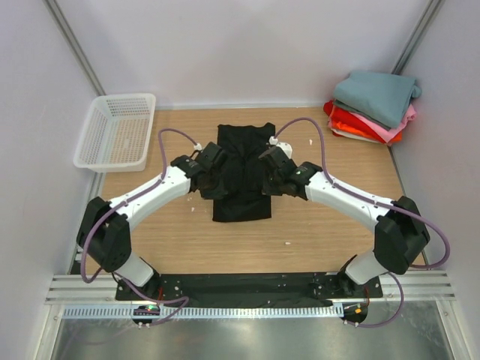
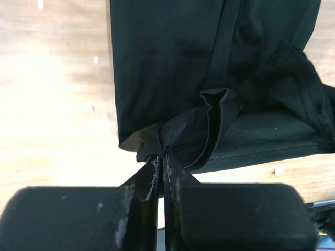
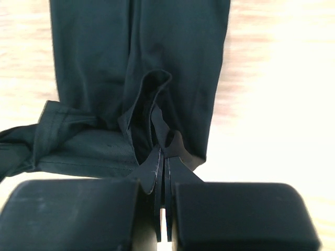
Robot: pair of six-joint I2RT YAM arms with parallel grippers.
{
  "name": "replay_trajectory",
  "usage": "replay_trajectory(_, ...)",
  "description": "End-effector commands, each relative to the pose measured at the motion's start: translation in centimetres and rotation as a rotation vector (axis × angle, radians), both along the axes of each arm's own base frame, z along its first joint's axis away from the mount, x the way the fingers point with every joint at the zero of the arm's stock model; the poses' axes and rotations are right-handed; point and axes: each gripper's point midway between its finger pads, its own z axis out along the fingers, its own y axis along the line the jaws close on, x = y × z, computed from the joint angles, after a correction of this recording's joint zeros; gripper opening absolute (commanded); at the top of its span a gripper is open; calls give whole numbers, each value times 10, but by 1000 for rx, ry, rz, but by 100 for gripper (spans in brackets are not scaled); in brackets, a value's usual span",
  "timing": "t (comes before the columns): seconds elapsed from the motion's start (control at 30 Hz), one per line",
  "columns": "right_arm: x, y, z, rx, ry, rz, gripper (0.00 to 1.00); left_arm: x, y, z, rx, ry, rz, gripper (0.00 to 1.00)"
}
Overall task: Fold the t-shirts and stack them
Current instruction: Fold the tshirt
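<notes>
The still bunched fold of the t-shirt will next go outward and down onto the t-shirt's middle (image 1: 252, 171) (image 3: 187, 107) in my right gripper, which will let go of the cloth there.
The black t-shirt (image 1: 241, 176) lies in the middle of the table as a long narrow strip, sides folded in. My left gripper (image 1: 208, 174) is shut on its left edge; the left wrist view shows the cloth (image 2: 209, 78) bunched at the closed fingertips (image 2: 163, 157). My right gripper (image 1: 271, 174) is shut on its right edge; the right wrist view shows a fold of the cloth (image 3: 104, 63) pinched at the tips (image 3: 166, 149). A stack of folded shirts (image 1: 375, 105), teal-grey on top of pink, red-orange and white, sits at the far right corner.
A white plastic mesh basket (image 1: 116, 131) stands at the far left, hanging partly over the table's edge. Bare wooden table (image 1: 180, 240) lies between the shirt and the arm bases. Grey walls close in the back and sides.
</notes>
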Motion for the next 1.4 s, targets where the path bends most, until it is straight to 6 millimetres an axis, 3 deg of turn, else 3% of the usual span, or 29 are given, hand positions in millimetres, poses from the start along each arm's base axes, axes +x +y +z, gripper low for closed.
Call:
replay_trajectory(0.0,24,7,18,21,-54,48,1,24,-4,16,-27,-32,-52,0)
replay_trajectory(0.23,50,12,18,23,-61,65,1,54,-2,13,2,-16,-52,0)
replay_trajectory(0.4,64,12,13,12,-52,67,1,68,-2,-2,19,21,-59,2)
replay_trajectory(0.6,86,6,2,-16,-40,48,1,92,1,-17,36,58,-49,8)
replay_trajectory(0.73,108,0,-7,-46,-26,15,2,119,-1,-15,32,62,-39,16)
replay_trajectory(0.8,116,-3,-20,-73,-6,3,9,127,3,-17,44,80,-34,21)
replay_trajectory(0.83,125,-2,-15,-72,-17,1,29,138,-1,-19,44,75,-36,30)
replay_trajectory(0.93,144,-10,-18,-94,-9,-26,69,160,2,-7,44,57,-28,61)
replay_trajectory(0.97,149,-10,-18,-97,-13,-25,72,160,8,-15,64,101,-18,64)
replay_trajectory(1.0,155,-16,-15,-102,-20,-41,74,164,10,-10,63,100,-11,66)
replay_trajectory(1.1,166,-25,3,-117,-35,-60,79,179,7,29,37,30,-13,67)
replay_trajectory(1.13,166,-29,8,-127,-44,-67,79,177,9,37,38,15,-13,67)
replay_trajectory(1.17,166,-33,14,-134,-54,-76,79,177,9,58,20,-39,-13,67)
replay_trajectory(1.2,160,-35,14,-137,-54,-76,79,169,14,55,30,-31,-11,67)
replay_trajectory(1.23,156,-37,29,-113,-80,-80,79,168,15,60,25,-58,-9,66)
replay_trajectory(1.27,150,-37,34,-97,-87,-80,79,160,17,81,5,-104,-11,65)
replay_trajectory(1.3,138,-34,23,-69,-62,-53,79,144,22,62,23,-62,-13,64)
replay_trajectory(1.33,130,-31,38,-25,-85,-44,78,143,21,62,8,-83,-10,62)
replay_trajectory(1.37,123,-28,37,5,-78,-39,76,133,19,62,-8,-85,-22,61)
